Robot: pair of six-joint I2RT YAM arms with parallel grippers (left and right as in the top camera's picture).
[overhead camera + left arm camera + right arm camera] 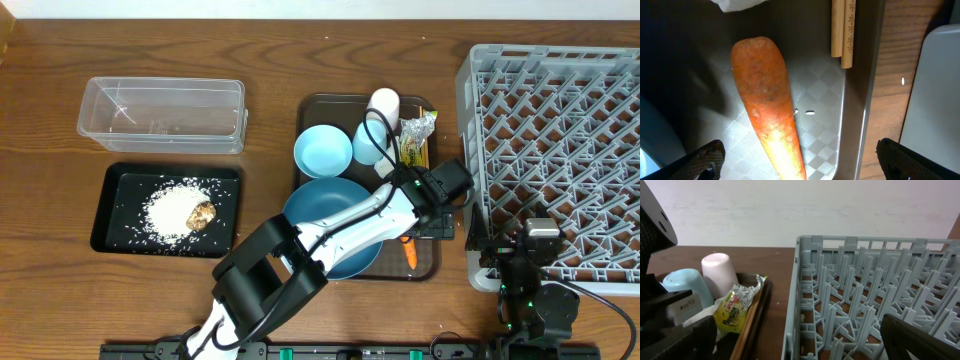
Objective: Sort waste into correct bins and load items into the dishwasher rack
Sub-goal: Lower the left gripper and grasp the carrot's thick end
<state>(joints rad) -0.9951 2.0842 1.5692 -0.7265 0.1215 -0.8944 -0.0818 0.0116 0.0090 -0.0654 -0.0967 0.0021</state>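
The carrot lies below, between the open fingers, so my left gripper moves down next toward the bottom of the tray around the carrot's middle [770, 131] and closes.
My left gripper [799, 159] is open just above the dark brown serving tray, its fingers either side of the orange carrot [767, 110] without touching it. The carrot's tip also shows in the overhead view [410, 252]. The wooden chopsticks [842, 30] lie just beyond the carrot, and the white tissue [737, 4] is at the top edge. My right gripper [810, 340] is open and empty at the grey rack's [560, 150] front left corner. The black tray [120, 225] holds rice [172, 208] and the brown lump [202, 215]. The clear tub [160, 112] looks empty.
The serving tray [310, 110] holds the dark-blue plate [320, 215], light-blue bowl [322, 150], light-blue cup [368, 145], white cup [383, 103] and wrapper [415, 135]. The tray's right rim [867, 100] lies close to the rack wall [805, 295].
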